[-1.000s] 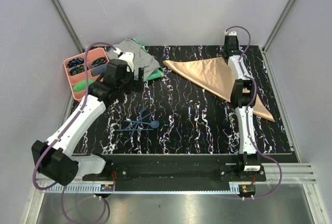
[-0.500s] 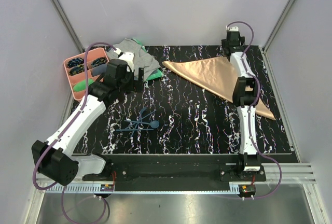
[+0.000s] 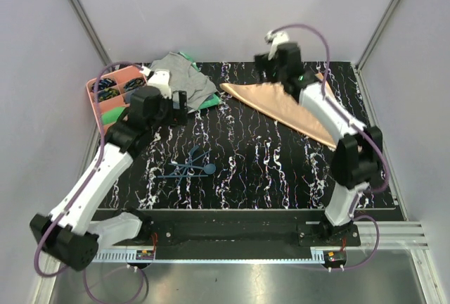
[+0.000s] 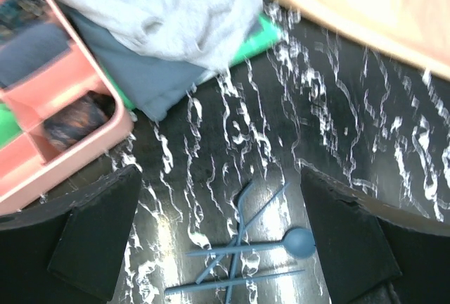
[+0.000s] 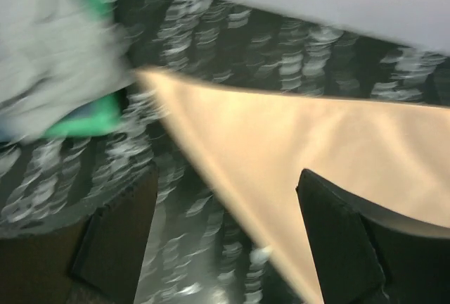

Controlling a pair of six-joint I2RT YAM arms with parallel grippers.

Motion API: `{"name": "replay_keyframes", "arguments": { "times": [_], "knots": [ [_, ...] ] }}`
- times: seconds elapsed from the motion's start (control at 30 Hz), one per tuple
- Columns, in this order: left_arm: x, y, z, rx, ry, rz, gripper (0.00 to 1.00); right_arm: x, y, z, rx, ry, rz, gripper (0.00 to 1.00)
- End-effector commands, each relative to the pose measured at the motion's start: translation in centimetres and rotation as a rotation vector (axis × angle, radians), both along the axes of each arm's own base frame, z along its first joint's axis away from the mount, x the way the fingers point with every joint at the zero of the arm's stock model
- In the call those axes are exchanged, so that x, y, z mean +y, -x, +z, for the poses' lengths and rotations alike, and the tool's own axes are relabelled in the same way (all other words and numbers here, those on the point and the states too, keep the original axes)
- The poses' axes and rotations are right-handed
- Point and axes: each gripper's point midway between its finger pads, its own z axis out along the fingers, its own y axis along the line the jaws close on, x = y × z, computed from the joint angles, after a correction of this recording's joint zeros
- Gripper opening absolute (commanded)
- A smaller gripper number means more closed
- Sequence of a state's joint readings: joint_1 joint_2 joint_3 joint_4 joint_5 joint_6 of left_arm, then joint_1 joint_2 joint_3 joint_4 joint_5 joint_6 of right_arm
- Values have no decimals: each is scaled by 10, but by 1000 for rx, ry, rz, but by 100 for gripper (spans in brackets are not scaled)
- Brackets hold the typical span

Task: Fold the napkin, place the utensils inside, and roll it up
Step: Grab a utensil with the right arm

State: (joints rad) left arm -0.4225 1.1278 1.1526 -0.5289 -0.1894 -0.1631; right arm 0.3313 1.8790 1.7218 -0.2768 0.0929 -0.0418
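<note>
My right gripper needs to come back from the napkin point(image 3: 295, 103) next and go down to pinch the handle point(image 3: 198, 167) beside the spoon's bowl, because the spoon's bowl sticks out of the heap.
The peach-orange napkin point(image 3: 295, 103) lies folded into a triangle at the back right of the table, its left tip pointing at the cloth pile. In the right wrist view the napkin point(image 5: 302, 142) fills the right half. My right gripper point(image 3: 266, 70) hovers over its left part, open point(image 5: 225, 191), with nothing between the fingers point(image 5: 112, 241). The dark blue utensils point(image 3: 190, 167) lie crossed in a small heap left of centre. My left gripper point(image 3: 181, 107) hangs behind them, open; in the left wrist view the utensils point(image 4: 246, 251) lie below the left gripper point(image 4: 219, 198).
A pink tray point(image 3: 116, 94) with small dark items stands at the back left. A grey cloth point(image 3: 184, 79) lies over a green cloth point(image 4: 256, 40) beside it. The table is black marble with white veins. Grey walls enclose the back and sides.
My right gripper opened and let go of the napkin, then swung left and up over the napkin's left part. My left arm shifted slightly and stayed open.
</note>
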Motion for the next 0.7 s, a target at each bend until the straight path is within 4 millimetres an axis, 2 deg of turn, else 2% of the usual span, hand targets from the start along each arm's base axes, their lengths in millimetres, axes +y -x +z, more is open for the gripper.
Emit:
{"name": "replay_keyframes", "arguments": {
  "times": [0.0,0.03,0.07,0.1,0.13,0.17,0.2,0.23,0.27,0.33,0.47,0.67],
  "knots": [
    [31,4,58,-246,50,141,99,91,102,-58,196,-176,225,87],
    [38,10,66,-278,54,159,99,106,116,-63,214,-217,255,85],
    [44,12,71,-304,43,180,99,116,143,-80,262,-222,297,84],
    [48,16,77,-327,46,186,99,126,157,-86,277,-230,321,84],
    [50,18,80,-334,46,190,99,151,182,-89,288,-240,379,84],
    [50,19,82,-339,46,188,99,155,197,-101,308,-225,389,83],
    [51,22,86,-349,53,186,99,164,208,-104,314,-223,411,84],
    [50,23,87,-352,59,182,99,184,229,-106,317,-221,469,83],
    [49,24,89,-356,66,174,99,189,238,-117,323,-197,479,83],
    [50,26,91,-362,74,173,99,211,259,-124,309,-157,548,83],
    [49,26,92,-367,79,169,99,238,269,-149,281,-37,598,83],
    [54,25,92,-368,73,185,99,268,265,-176,267,65,677,78]
  ]
}}
